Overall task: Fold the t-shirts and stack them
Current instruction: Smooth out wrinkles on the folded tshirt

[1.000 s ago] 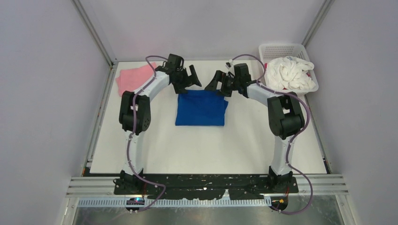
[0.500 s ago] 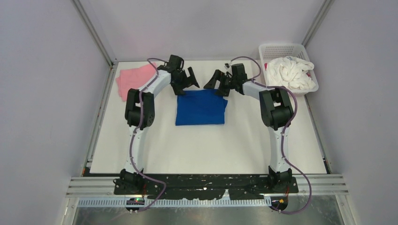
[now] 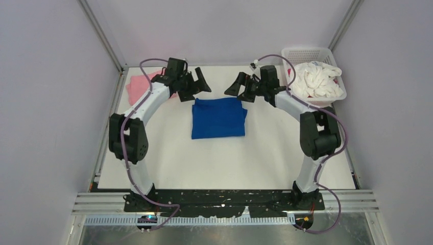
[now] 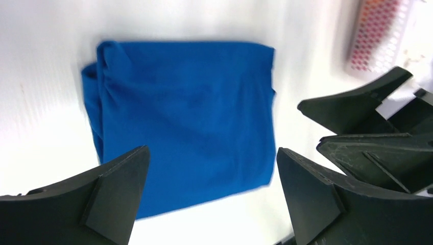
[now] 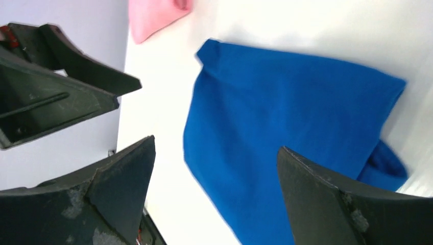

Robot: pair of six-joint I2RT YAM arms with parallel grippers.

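My left gripper should move back and down next, onto the royal blue t-shirt's side edge point(image 3: 194, 120) point(image 4: 99, 125) nearest the light pink t-shirt, where the bare tabletop leaves room for a finger.
The royal blue t-shirt point(image 3: 218, 118) lies folded into a rectangle on the white table, print hidden; it also shows in the left wrist view point(image 4: 184, 112) and the right wrist view point(image 5: 291, 132). The light pink t-shirt point(image 3: 137, 86) lies folded at the far left, partly hidden behind my left arm; its corner shows in the right wrist view point(image 5: 153, 18). My left gripper point(image 3: 200, 83) hovers open and empty above the blue shirt's far left corner. My right gripper point(image 3: 234, 87) hovers open and empty above its far right corner.
A white mesh basket point(image 3: 306, 55) holding bunched white cloth point(image 3: 316, 81) stands at the far right corner. Grey walls and metal frame posts close in the table on three sides. The arm bases sit at the near edge.
Both grippers have lifted off the blue shirt's far edge and drawn apart, the left swinging left toward the pink shirt, the right moving right. The blue shirt stays flat.
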